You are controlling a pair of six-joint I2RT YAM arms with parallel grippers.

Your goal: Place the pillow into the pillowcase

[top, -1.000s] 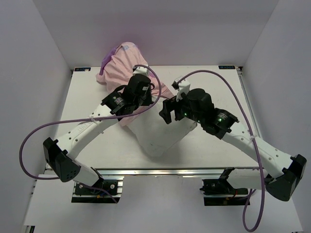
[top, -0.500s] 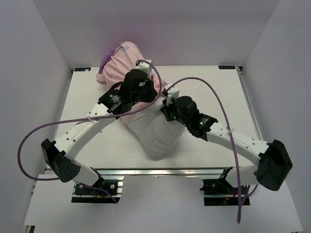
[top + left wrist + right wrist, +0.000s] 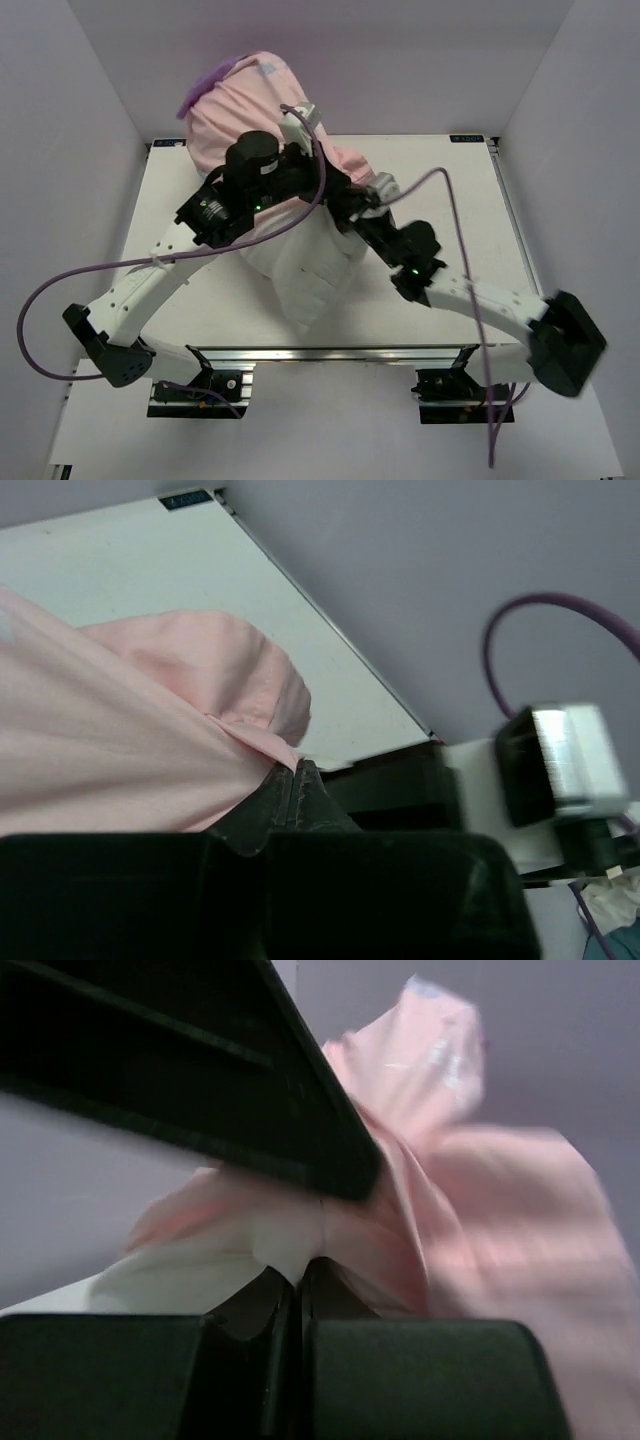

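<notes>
The tabletop is clear on the right in the top view. My left gripper will next swing to that side and down toward the bare tabletop to let go of the pink hem (image 3: pixel 262 742).
The pink pillowcase (image 3: pixel 240 105) bulges up over the far table edge, a purple fold at its top. The white pillow (image 3: pixel 300 285) pokes out of its mouth toward the near edge, its far end hidden inside. My left gripper (image 3: pixel 332 185) is shut on the case's pink hem (image 3: pixel 262 742), its fingertips (image 3: pixel 297 772) pressed together. My right gripper (image 3: pixel 352 206) sits right beside it at the mouth, shut on a fold of the white pillow next to a seam. In the right wrist view its jaws (image 3: pixel 300 1268) meet with a fold of the white pillow between them.
The white table (image 3: pixel 450 185) ends at a silver-grey rail on the near and right sides (image 3: pixel 330 660). Grey walls close in on three sides. Purple cables loop off both arms. The right arm's wrist (image 3: pixel 560 765) lies close beside my left gripper.
My right gripper swung left to the case's mouth and shut on the cloth. Both arms then lifted, and the pillowcase rose and ballooned toward the back; the pillow shifted slightly left.
</notes>
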